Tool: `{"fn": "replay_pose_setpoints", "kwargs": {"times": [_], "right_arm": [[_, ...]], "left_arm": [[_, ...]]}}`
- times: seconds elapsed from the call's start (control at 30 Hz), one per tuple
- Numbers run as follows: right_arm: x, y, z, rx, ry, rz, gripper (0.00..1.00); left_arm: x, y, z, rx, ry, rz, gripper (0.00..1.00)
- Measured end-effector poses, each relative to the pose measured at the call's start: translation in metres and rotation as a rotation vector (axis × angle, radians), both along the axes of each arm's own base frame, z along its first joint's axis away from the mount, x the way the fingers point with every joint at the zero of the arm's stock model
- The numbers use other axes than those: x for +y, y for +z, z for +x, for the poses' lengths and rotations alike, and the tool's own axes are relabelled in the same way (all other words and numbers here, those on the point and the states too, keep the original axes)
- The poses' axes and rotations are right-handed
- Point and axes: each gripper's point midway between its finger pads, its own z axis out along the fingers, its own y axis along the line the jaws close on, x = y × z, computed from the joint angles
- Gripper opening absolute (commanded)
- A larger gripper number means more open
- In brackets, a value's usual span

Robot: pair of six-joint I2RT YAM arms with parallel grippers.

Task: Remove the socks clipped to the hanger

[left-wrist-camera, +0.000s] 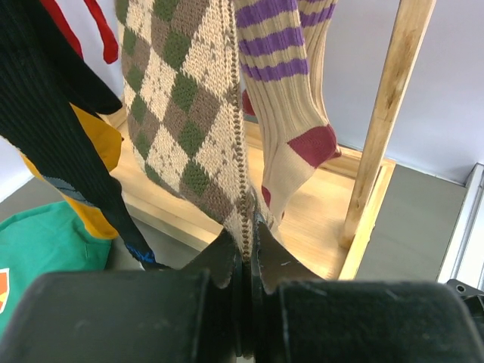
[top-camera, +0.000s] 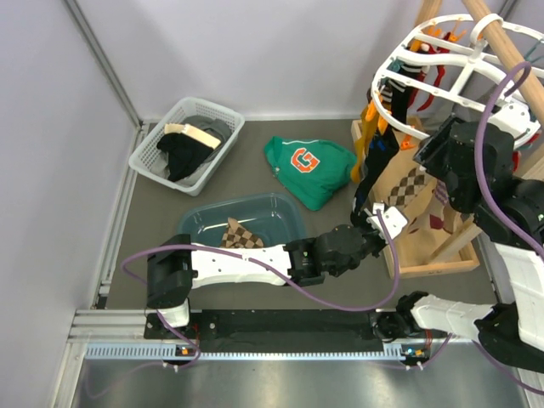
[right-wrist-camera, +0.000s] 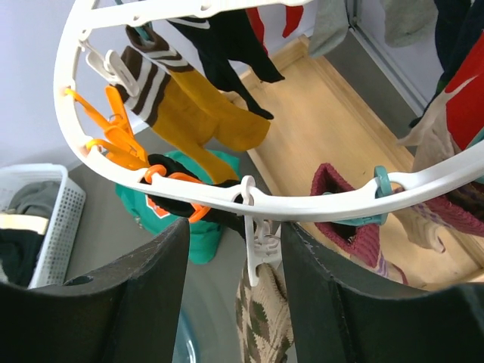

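Note:
I will swing my left gripper away from the hanger (top-camera: 442, 51) next and let go of the sock over the teal tub, because the tub is to the gripper's left in the top view.
The white oval hanger (top-camera: 442, 51) hangs at the far right with several socks clipped under it. My left gripper (top-camera: 387, 217) is shut on the lower end of a tan-brown argyle sock (top-camera: 408, 187); in the left wrist view the jaws (left-wrist-camera: 246, 253) pinch its edge (left-wrist-camera: 189, 128). My right gripper (right-wrist-camera: 236, 227) is open, its fingers on either side of the white clip (right-wrist-camera: 261, 242) that holds this sock's top (right-wrist-camera: 265, 318) under the hanger rim (right-wrist-camera: 318, 203). A mustard sock (right-wrist-camera: 197, 113), a maroon sock (right-wrist-camera: 355, 227) and a black sock (left-wrist-camera: 45, 136) hang close by.
A teal tub (top-camera: 280, 200) in front of the left arm holds another argyle sock (top-camera: 240, 234). A white mesh basket (top-camera: 149, 161) with dark clothes stands at the back left. A green sweatshirt (top-camera: 308, 170) lies on the floor. The wooden stand's base (top-camera: 425, 255) and pole (top-camera: 510, 59) are at the right.

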Motion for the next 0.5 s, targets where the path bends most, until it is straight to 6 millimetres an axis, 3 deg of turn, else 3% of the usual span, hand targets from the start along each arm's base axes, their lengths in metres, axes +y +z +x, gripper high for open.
{"fn": "replay_pose_setpoints", "kwargs": {"times": [0.17, 0.27, 0.4, 0.5], "right_arm": [[-0.003, 0.003, -0.007, -0.020, 0.009, 0.019, 0.51], [-0.005, 0.005, -0.010, -0.031, 0.012, 0.030, 0.36], [0.002, 0.006, -0.011, -0.056, 0.054, 0.058, 0.48], [0.004, 0.006, -0.012, -0.060, 0.067, 0.068, 0.49]], "left_arm": [[-0.001, 0.000, -0.003, 0.000, -0.005, 0.000, 0.00], [-0.002, 0.000, -0.005, 0.000, -0.010, 0.001, 0.00], [-0.003, -0.004, -0.006, 0.001, -0.010, 0.008, 0.00], [-0.004, -0.007, -0.005, 0.002, -0.006, 0.016, 0.00]]}}
